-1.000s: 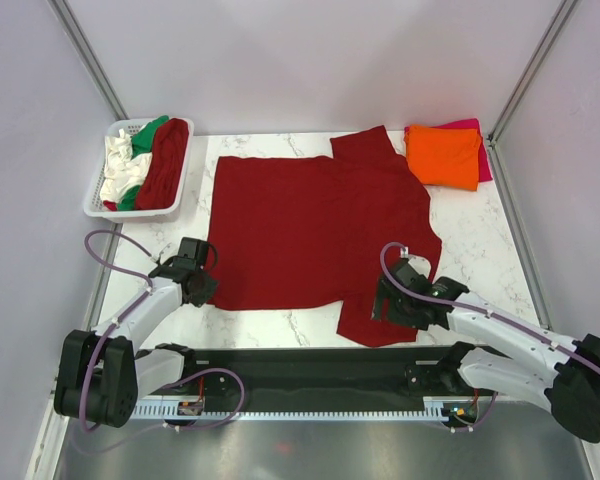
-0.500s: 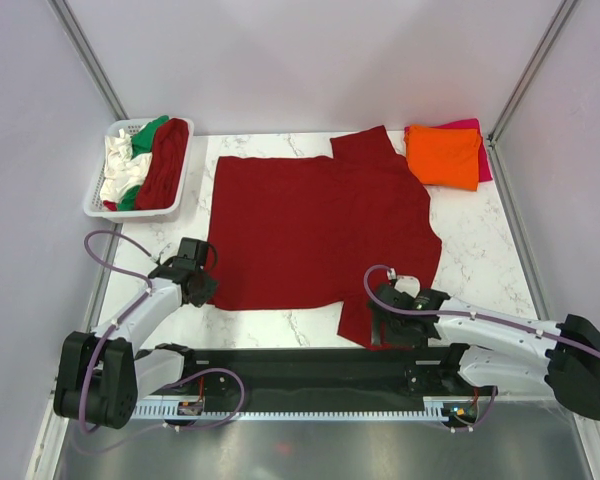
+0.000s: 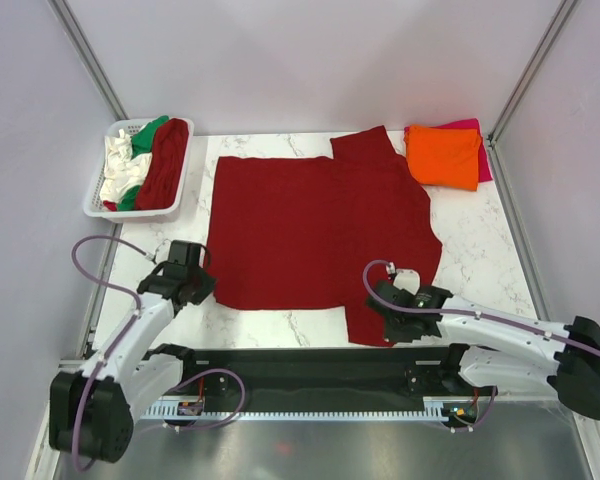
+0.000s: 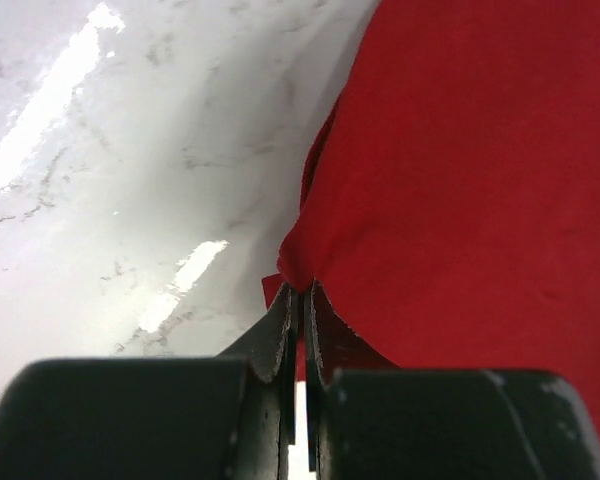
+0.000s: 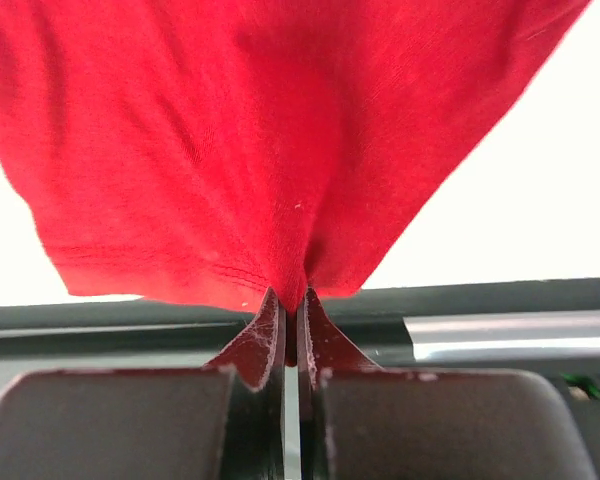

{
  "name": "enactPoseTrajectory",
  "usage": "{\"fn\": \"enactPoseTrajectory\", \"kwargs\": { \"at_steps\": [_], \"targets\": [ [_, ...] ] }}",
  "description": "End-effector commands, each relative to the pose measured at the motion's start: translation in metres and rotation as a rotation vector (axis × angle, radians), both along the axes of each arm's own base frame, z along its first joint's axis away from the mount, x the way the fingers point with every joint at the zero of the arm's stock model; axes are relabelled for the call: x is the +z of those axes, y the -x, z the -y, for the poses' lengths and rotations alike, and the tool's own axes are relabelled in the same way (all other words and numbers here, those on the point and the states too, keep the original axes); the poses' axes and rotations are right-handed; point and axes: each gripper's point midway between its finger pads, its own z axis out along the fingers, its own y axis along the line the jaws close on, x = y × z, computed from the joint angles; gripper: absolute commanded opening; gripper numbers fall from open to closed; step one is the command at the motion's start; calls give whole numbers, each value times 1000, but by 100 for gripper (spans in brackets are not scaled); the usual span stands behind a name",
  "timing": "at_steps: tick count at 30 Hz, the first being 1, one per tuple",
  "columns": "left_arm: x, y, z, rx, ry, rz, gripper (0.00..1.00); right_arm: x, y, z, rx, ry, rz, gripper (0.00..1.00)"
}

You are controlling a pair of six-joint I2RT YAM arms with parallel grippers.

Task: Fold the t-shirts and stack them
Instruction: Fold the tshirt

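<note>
I need to raise the near sleeve in my right gripper next and carry it away from my base, over the shirt's body, then down toward the far sleeve (image 3: 364,142).
A dark red t-shirt (image 3: 315,225) lies spread flat on the marble table (image 3: 480,260). My left gripper (image 3: 204,288) is shut on the shirt's near left corner; in the left wrist view the cloth (image 4: 480,180) bunches into the closed fingertips (image 4: 300,295). My right gripper (image 3: 378,312) is shut on the hem of the near sleeve. The right wrist view has that red cloth (image 5: 260,130) drawn up in a tent from the pinched tips (image 5: 292,300). At the far right a folded orange t-shirt (image 3: 445,155) lies on a folded magenta-pink t-shirt (image 3: 475,125).
A white lattice basket (image 3: 95,205) at the far left holds a white t-shirt (image 3: 120,165), a green t-shirt (image 3: 148,132) and another dark red t-shirt (image 3: 165,165). A black rail (image 3: 300,370) runs along the near table edge, just behind the right gripper. Side walls close in on both sides.
The right gripper slid left onto the near sleeve and closed on its hem, lifting it a little. The left arm's elbow shifted while its gripper kept hold of the corner.
</note>
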Motion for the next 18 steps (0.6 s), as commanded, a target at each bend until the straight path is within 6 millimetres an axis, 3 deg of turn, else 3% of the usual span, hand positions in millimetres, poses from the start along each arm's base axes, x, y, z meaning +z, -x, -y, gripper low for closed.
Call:
{"fn": "enactPoseTrajectory", "kwargs": {
  "at_steps": [1,3,8,9,10,13,18],
  "targets": [
    [51,-17,8,-43,46,176,2,43,-20,4,-28,0,125,0],
    [78,-26,11,-47,59,254,2,63,-22,5,-32,-24,151,0],
    [92,-34,12,-47,63,285,2,93,-44,-1,-23,-23,254,0],
    [66,6,8,-87,34,85,2,106,-53,-7,-9,-29,292,0],
    [67,5,16,-114,61,65,2,114,-60,-10,-9,-24,319,0],
    [85,-13,15,-135,36,93,2,138,-91,-14,3,50,409,0],
    [101,-55,22,-215,9,56,2,146,-148,-15,-23,24,420,0]
  ]
}}
